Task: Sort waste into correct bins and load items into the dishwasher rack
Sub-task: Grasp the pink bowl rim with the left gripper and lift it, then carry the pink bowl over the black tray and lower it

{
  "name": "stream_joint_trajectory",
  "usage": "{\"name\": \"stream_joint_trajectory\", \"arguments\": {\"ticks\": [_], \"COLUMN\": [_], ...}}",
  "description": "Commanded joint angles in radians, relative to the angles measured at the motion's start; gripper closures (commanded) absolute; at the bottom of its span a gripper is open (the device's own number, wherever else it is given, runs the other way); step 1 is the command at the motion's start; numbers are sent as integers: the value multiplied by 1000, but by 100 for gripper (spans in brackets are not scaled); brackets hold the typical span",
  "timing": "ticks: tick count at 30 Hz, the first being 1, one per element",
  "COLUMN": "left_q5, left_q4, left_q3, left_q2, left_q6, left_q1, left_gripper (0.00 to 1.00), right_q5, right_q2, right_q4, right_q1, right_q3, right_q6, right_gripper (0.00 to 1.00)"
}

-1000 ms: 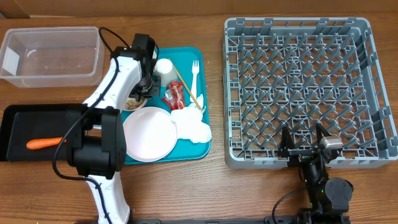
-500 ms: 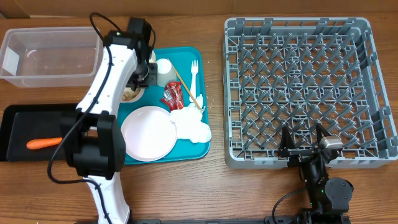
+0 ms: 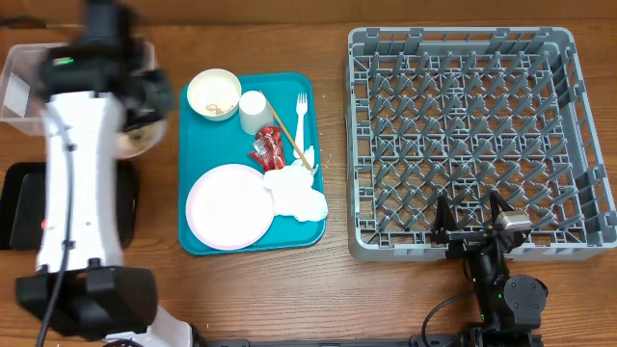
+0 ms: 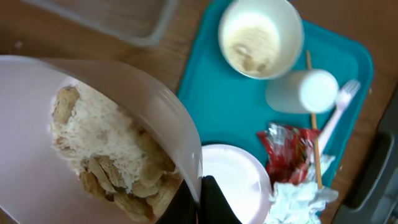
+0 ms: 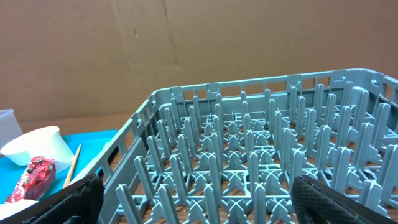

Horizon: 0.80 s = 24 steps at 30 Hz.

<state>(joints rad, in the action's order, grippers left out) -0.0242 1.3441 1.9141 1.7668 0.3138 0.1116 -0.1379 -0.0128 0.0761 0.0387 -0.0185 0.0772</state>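
Observation:
Next, my left gripper swings to the left in the overhead view, tilts over the black tray and releases the bowl's rim, since food scraps fill the bowl.
My left gripper (image 4: 200, 194) is shut on the rim of a small white bowl (image 4: 134, 93) full of beige food scraps (image 4: 112, 155). In the overhead view it holds this bowl (image 3: 137, 138) left of the teal tray, between the clear tub (image 3: 24, 92) and the black tray (image 3: 13, 207). The arm hides most of the carrot (image 3: 44, 224). On the teal tray (image 3: 289, 85) lie the second bowl (image 3: 214, 93), cup (image 3: 255, 111), fork (image 3: 303, 114), stick (image 3: 289, 133), red wrapper (image 3: 267, 147), napkin (image 3: 297, 193) and plate (image 3: 229, 206). My right gripper (image 3: 472, 224) is open at the rack's (image 3: 463, 125) front edge.
The left arm's white body (image 3: 82, 193) runs from the front edge across the black tray. Brown cardboard (image 5: 186, 43) stands behind the rack. The second bowl (image 4: 258, 37) has a few scraps stuck inside.
My left gripper has lifted the bowl of scraps off the teal tray and carried it left. The second bowl, hidden before, now shows. The right arm has not moved.

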Motion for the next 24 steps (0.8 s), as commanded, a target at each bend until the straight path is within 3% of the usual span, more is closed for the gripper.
{"name": "stream_joint_trajectory", "arguments": {"ticks": [1,10,17,24], "left_q5": [-192,-428,-678,-786], "left_q4": [0,-56,-257,-418], "left_q3": [-13,-160,-356,-510], "left_q2": [-5,-5,-5,-5], "left_q6": [38,-52,-90,-90], "left_q1": [177,481,617,725], "left_gripper": [96,96,96,96], "right_q5": [10,10,10,10], "right_q2": [10,10,10,10], "right_q4": [-3,-3,-3,-3], "right_q1": [4,4,4,4], "right_q3": [10,10,10,10], "right_q6": [-6,-6,-6,-6], "right_gripper": [0,0,0,0]}}
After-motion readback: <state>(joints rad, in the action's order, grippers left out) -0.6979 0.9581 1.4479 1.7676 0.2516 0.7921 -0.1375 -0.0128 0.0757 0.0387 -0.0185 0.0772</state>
